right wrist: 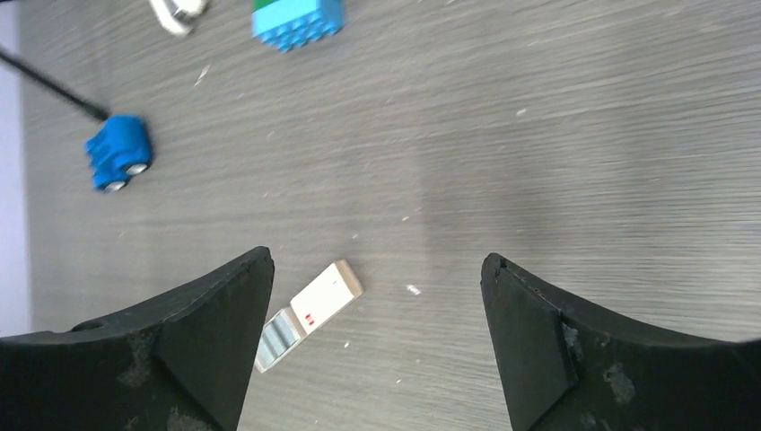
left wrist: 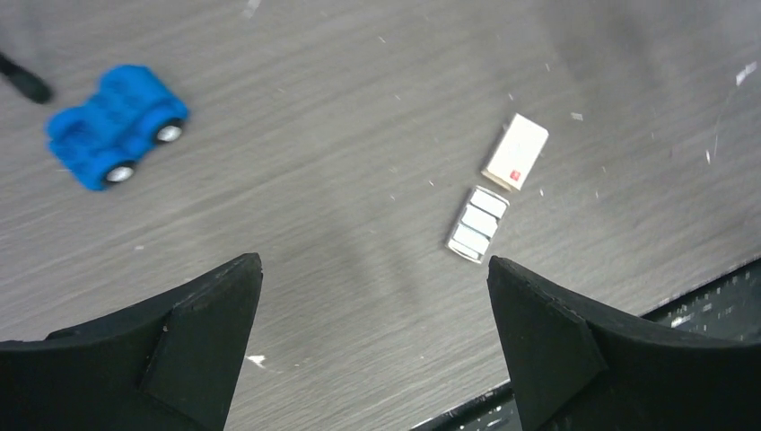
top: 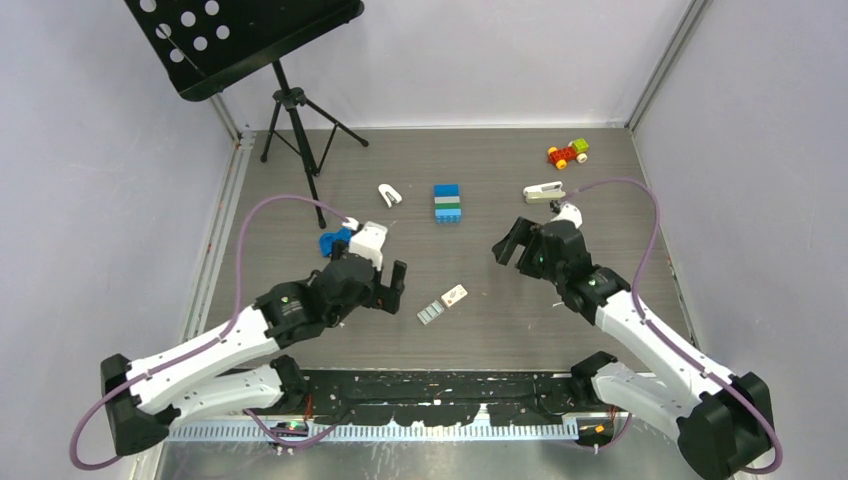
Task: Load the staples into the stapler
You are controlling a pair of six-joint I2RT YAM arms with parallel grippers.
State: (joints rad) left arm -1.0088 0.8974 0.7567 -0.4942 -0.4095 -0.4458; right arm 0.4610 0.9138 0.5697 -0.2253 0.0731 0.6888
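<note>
The stapler's beige-grey top (top: 546,198) lies outward of my right gripper, which moves outward, to the right in the top view and down onto it next.
The staples (top: 431,313) are a short silvery-grey strip lying flat at the table's middle front, end to end with a tiny white red-marked box (top: 455,295). They show in the left wrist view (left wrist: 477,224) and in the right wrist view (right wrist: 278,338). The stapler (top: 543,192), beige-grey top on a white base, lies at the back right. My left gripper (top: 387,283) is open and empty, left of the staples, above the table (left wrist: 374,263). My right gripper (top: 510,244) is open and empty, right of and behind the staples (right wrist: 377,258), in front of the stapler.
A blue toy car (top: 333,243) sits by the left wrist. A small white curved clip piece (top: 389,194) and a blue, white and green brick stack (top: 447,203) lie further back. A red-yellow toy car (top: 567,153) is at back right, a music stand (top: 290,110) at back left.
</note>
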